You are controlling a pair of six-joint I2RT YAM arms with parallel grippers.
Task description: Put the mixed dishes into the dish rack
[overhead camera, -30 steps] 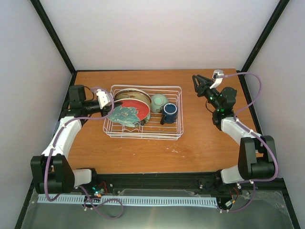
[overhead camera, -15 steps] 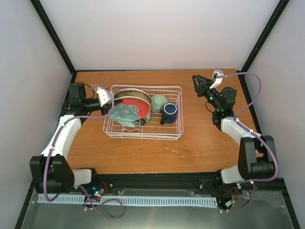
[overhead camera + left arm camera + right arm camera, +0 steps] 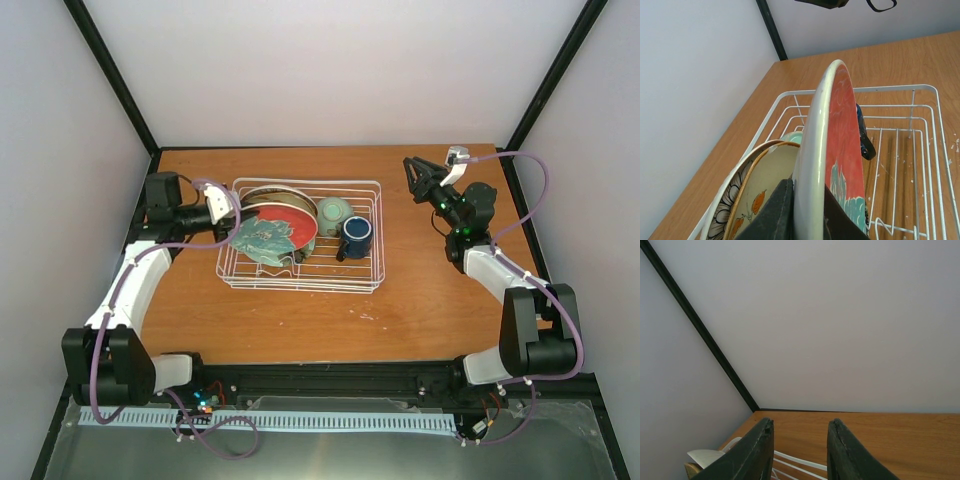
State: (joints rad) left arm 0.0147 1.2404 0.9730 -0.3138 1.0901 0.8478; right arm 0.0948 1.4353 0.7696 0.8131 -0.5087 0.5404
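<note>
My left gripper should next lower the red-and-teal plate (image 3: 272,232) on edge onto the rack's near wires below the gripper and let go.
The white wire dish rack (image 3: 350,275) sits mid-table. My left gripper (image 3: 226,214) is shut on the rim of a red-and-teal plate (image 3: 272,232) and holds it on edge inside the rack's left part. In the left wrist view the gripper (image 3: 807,184) pinches the plate (image 3: 840,145) from both sides. Behind it lean the cream leaf-motif plate (image 3: 762,185) and the white petal-patterned plate (image 3: 725,215). The pale-green cup (image 3: 333,212) and the dark blue mug (image 3: 356,234) stand in the rack's right part. My right gripper (image 3: 420,172) is open and empty, raised right of the rack.
The rack's white wires (image 3: 920,145) run to the right of the held plate. The right wrist view shows the gripper (image 3: 800,445) over bare wood, with a rack wire (image 3: 795,461) below it. Black frame posts stand at the table's back corners.
My left gripper has carried the red-and-teal plate a little to the right and slightly up, standing it more upright. The right arm has not moved.
</note>
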